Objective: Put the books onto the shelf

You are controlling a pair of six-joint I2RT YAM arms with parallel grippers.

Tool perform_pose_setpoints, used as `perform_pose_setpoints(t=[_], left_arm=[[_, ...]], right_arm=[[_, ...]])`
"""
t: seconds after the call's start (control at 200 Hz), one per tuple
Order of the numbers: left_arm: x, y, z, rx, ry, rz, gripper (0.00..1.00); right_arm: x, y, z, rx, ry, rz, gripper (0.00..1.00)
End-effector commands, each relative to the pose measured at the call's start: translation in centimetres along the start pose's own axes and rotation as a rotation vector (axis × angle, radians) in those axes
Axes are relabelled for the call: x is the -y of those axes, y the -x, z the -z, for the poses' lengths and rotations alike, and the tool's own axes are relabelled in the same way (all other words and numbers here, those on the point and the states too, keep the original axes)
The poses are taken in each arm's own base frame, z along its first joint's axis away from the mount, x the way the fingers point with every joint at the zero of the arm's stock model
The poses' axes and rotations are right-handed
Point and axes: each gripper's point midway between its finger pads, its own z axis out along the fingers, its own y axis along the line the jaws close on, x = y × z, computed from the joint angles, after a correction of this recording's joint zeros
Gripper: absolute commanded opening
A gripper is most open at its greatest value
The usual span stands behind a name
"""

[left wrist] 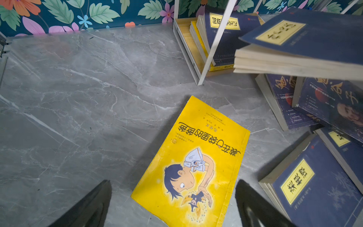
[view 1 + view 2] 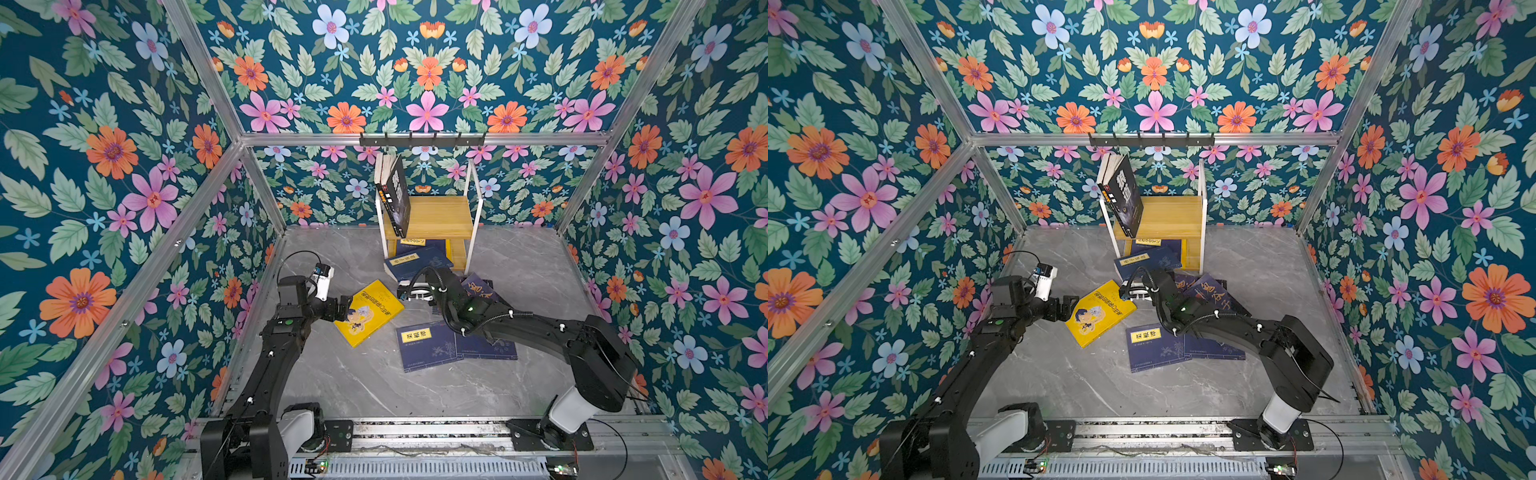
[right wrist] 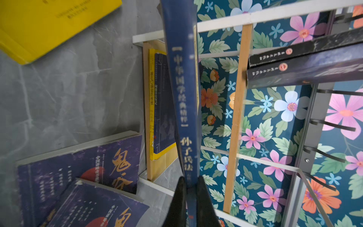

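I should slide the navy book outward with my right gripper into the lower level, over the stacked navy and yellow books, and let go of its spine, because there is space above them.
A yellow cartoon-cover book (image 2: 368,313) (image 1: 196,163) lies flat on the grey floor. My left gripper (image 2: 347,309) (image 1: 172,181) hangs open over its near end, one finger on each side. My right gripper (image 3: 191,178) is shut on the spine of a thin navy book (image 2: 417,262) (image 3: 182,88), held up in front of the shelf's lower tier. The shelf (image 2: 440,216) (image 3: 237,98) has black books (image 2: 397,195) leaning on its upper board and a navy and a yellow book (image 1: 225,29) in its lower tier. More navy books (image 2: 428,345) and purple ones (image 2: 480,289) lie on the floor.
A black hook rail (image 2: 422,140) hangs on the back wall above the shelf. Floral walls and aluminium posts (image 2: 257,183) close in the floor on three sides. The right arm (image 2: 540,328) stretches over the floor books.
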Motion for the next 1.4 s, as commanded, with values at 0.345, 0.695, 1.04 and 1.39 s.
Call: perform_pose_setpoints(t=[0.345,0.695,1.04,1.39], left_arm=[[0.0,0.2,-0.2,-0.003,0.004,-0.012,1.0],[0.3,-0.1,-0.6,-0.014,-0.005,-0.022,1.0],[0.4,-0.2,-0.7,-0.018,-0.011,-0.025,1.0],[0.1,-0.4,-0.8,-0.029,0.01,-0.031,1.0]], right_arm=[[1.9,-2.6,-5.5,-0.096,-0.06,-0.068,0.01],[-2.3,-3.3,-9.7,-0.139,0.036,-0.074,0.01],[-2.8,-3.6,-12.1,-0.167,0.055,-0.107,0.02],[-5.1,-3.2,-12.0,-0.164,0.151,-0.106,0.32]])
